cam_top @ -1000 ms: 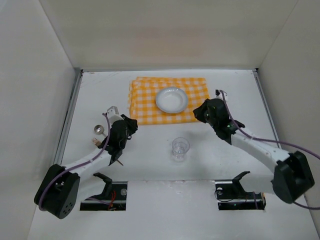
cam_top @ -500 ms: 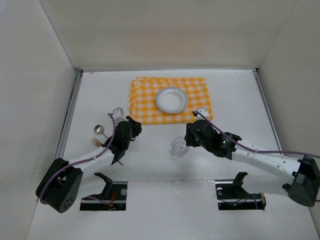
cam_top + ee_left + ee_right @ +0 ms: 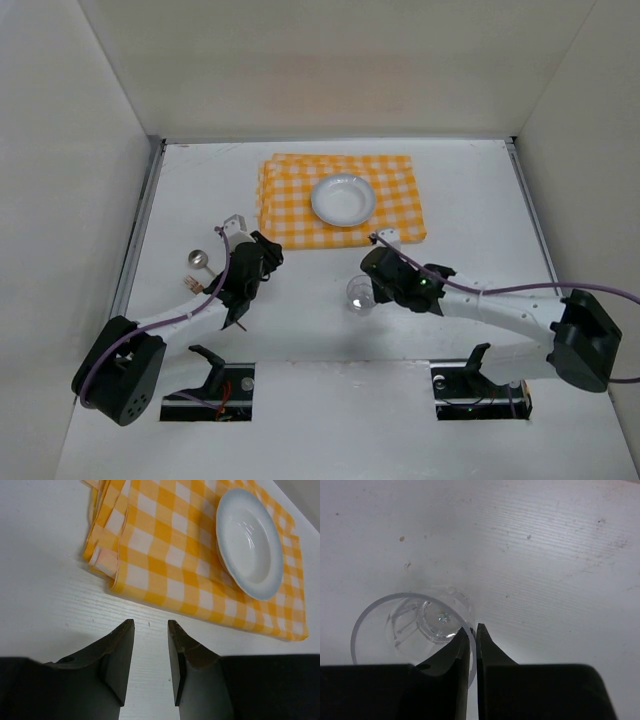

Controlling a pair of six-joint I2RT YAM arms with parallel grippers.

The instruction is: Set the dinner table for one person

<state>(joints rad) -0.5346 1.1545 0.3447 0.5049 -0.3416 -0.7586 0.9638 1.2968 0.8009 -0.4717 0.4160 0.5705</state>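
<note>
I will next lift the glass (image 3: pixel 358 293) outward past the plate (image 3: pixel 343 199) with my right gripper. Then I will lower it onto the mat's far corner on that gripper's own side.
On the white dinner table (image 3: pixel 470 190) lies an orange-and-white checked mat (image 3: pixel 290 200) with a white plate (image 3: pixel 343 199) on it. A clear glass (image 3: pixel 358 293) stands upright in front of the mat. My right gripper (image 3: pixel 372 285) is shut on the glass's wall (image 3: pixel 410 625), one finger inside the rim and one outside, as the right wrist view (image 3: pixel 473 628) shows. My left gripper (image 3: pixel 268 250) hovers low over bare table just before the mat's near left corner (image 3: pixel 115 575). It is open (image 3: pixel 150 623) with nothing between its fingers. The plate (image 3: pixel 248 542) is beyond it to the right.
A small metal spoon (image 3: pixel 197 262) lies on the table left of my left arm. Metal edge strips (image 3: pixel 140 230) and white walls close in the table on three sides. Two cut-outs with black mounts (image 3: pixel 215 380) sit at the near edge.
My right arm swung from beside the mat down and left to the glass, opened, then shut on its rim. My left gripper shifted slightly toward the mat and opened a little.
</note>
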